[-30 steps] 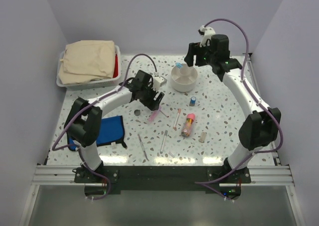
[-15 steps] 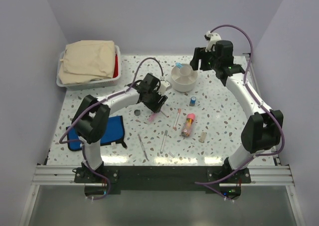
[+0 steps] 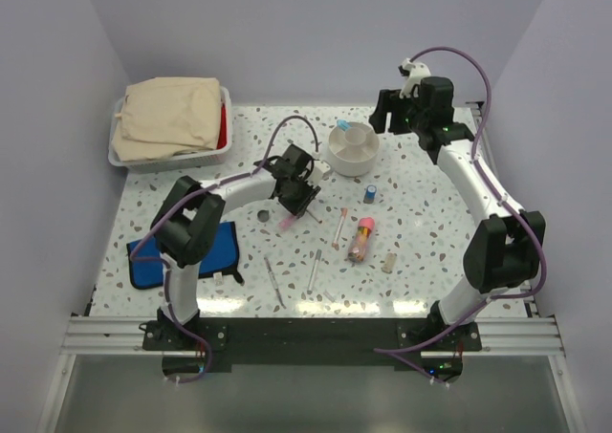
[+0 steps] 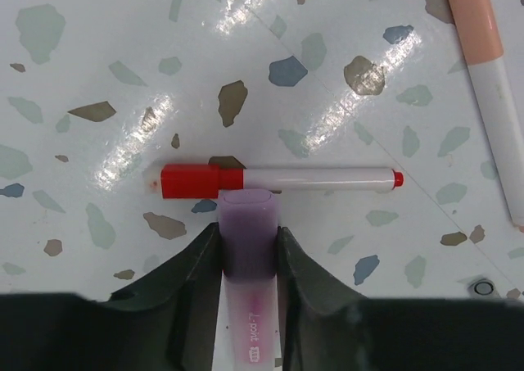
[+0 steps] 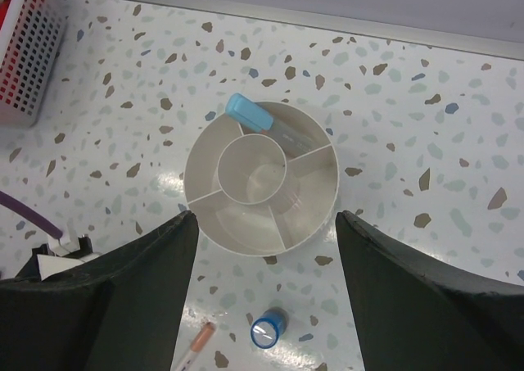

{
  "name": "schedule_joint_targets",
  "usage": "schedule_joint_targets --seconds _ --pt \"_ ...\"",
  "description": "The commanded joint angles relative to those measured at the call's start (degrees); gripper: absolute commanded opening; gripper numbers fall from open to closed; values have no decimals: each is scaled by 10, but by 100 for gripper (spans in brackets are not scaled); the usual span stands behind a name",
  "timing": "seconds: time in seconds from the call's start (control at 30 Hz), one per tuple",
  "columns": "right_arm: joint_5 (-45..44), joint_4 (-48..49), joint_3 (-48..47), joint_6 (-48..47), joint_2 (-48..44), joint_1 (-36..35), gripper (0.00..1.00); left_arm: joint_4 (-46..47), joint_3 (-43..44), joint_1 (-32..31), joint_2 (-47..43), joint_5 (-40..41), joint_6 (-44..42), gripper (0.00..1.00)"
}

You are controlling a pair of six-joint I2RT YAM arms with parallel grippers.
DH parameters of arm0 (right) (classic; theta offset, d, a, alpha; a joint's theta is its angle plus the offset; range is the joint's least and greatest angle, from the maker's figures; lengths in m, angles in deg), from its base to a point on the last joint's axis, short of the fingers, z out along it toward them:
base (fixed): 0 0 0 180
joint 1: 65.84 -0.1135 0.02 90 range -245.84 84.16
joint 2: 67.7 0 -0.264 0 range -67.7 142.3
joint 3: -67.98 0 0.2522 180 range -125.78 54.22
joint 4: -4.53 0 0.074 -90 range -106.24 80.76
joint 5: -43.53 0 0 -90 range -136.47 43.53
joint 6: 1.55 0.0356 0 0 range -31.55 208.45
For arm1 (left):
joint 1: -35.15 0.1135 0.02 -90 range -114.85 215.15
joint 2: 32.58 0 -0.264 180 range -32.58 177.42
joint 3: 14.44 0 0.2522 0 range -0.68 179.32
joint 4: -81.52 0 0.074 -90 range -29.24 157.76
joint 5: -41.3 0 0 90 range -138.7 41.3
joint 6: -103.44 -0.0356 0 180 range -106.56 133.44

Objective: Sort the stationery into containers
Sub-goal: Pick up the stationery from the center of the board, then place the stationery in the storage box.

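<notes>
A blue-capped stick already sits in the white cup's far section [image 3: 357, 126], so next my left gripper should move up and outward, tilting the pink marker upright, and release it there.
My left gripper [image 3: 295, 202] is low over the table middle, shut on the pink marker [image 4: 248, 248], whose purple cap sticks out between the fingers [image 4: 196, 264]. A red-capped pen [image 4: 278, 178] lies crosswise just beyond the cap. A peach-tipped pen [image 4: 491, 84] lies to the right. My right gripper [image 5: 266, 217] hangs open and empty above the round white cup [image 5: 311, 199], which holds a blue-capped stick [image 5: 250, 113]. On the table lie a blue cap piece [image 3: 369, 193], a pink-red tube [image 3: 361, 239], a beige eraser [image 3: 387, 262] and two slim silver pens [image 3: 314, 269].
The white rectangular bin [image 3: 226, 118] at the back left holds a folded beige cloth [image 3: 167, 118]. A flat blue pouch [image 3: 196, 251] lies near the left arm's base. Grey walls close in the table on three sides.
The left jaws have closed on the pink marker after the wrist shifted slightly right. The right gripper has drifted right, still open.
</notes>
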Motion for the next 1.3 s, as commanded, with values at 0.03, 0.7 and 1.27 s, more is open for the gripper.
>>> schedule_joint_targets --seconds 0.03,0.7,1.27 --pt "4 23 9 5 -19 2 72 -27 23 2 -14 -37 -32 14" --pt "-25 30 -16 -28 10 2 70 705 -12 115 -107 -351 82 2" --pt "-66 20 -12 -63 11 2 71 720 453 85 284 -317 204 6"
